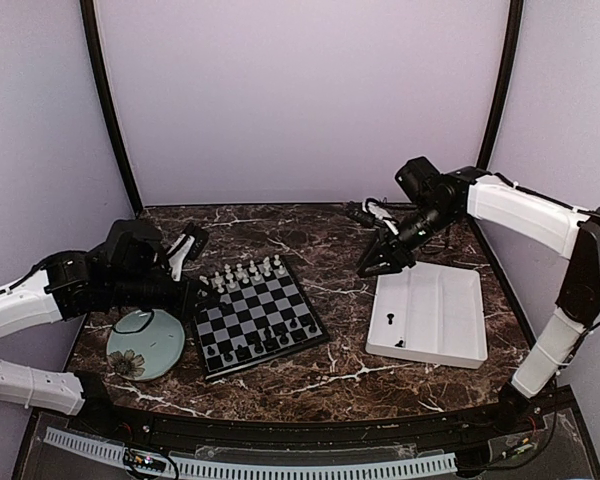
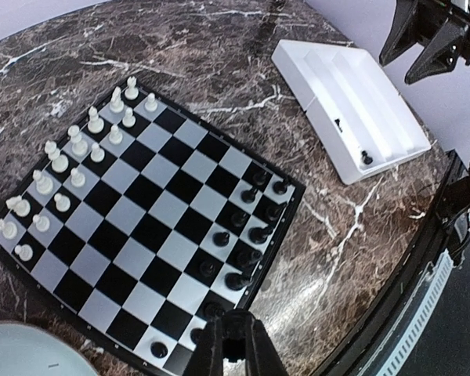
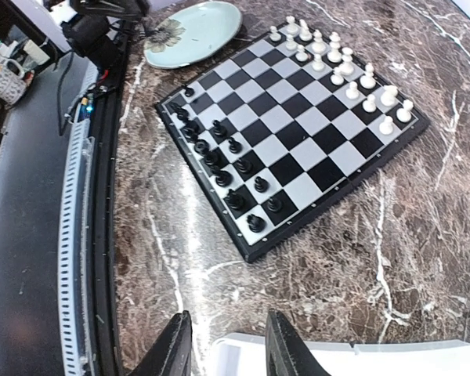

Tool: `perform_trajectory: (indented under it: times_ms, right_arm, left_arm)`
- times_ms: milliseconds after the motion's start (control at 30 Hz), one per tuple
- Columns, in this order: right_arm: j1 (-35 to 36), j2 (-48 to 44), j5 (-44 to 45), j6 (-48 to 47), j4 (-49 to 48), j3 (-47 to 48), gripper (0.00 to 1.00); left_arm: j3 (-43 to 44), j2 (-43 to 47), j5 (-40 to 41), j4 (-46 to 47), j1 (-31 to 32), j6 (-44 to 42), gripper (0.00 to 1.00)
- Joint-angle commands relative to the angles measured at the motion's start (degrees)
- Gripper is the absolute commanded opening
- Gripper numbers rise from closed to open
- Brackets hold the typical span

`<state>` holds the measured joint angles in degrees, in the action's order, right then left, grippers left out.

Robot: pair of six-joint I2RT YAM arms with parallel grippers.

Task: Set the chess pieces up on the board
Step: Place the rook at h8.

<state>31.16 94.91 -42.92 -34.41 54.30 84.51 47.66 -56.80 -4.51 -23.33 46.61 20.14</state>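
Note:
My left gripper moves back and down to the board's near corner square by the plate (image 2: 178,359) next, empty beside the black pieces, to release the chessman.
The board (image 1: 257,318) lies mid-table, also in the left wrist view (image 2: 153,227) and the right wrist view (image 3: 294,125). White pieces (image 1: 248,272) fill its far edge and black pieces (image 1: 270,340) stand along its near edge. My left gripper (image 2: 234,333) hovers over the board's black side, its fingers shut on a small dark piece that looks like a black chessman. In the top view it (image 1: 202,290) is at the board's left edge. My right gripper (image 3: 229,345) is open and empty above the far-left corner of the white tray (image 1: 450,320).
The tray holds two black pieces (image 1: 390,318) (image 1: 398,343), also seen in the left wrist view (image 2: 366,157). A pale-green plate (image 1: 145,345) sits left of the board. Walls enclose the table on three sides.

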Motion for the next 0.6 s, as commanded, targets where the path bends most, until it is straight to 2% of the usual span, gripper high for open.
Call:
perform_trajectory:
  times_ms: [0,133,267,433,567]
  right_arm:
    - [-1.18,-0.77,4.11,1.53,-6.34,-4.99,0.34]
    - [-2.11,-2.15,7.07,2.56,-11.41,-10.02,0.34]
    - [-2.28,-2.68,11.44,1.97,-12.87,-11.91,0.33]
    - [-2.31,-4.33,11.33,1.96,-14.44,-13.71,0.33]
    - [-2.33,-5.13,11.79,2.00,-14.47,-14.19,0.33]
  left_arm:
    - [-3.76,3.98,8.71,-7.48,3.21,1.59,0.07]
    - [-5.74,4.87,14.89,-10.01,5.57,6.27,0.07]
    - [-7.18,1.85,20.13,-11.91,7.09,12.28,0.06]
    - [-11.21,0.13,18.97,-8.75,9.31,18.20,0.05]
    - [-13.83,0.50,17.85,-6.08,11.54,19.67,0.05]
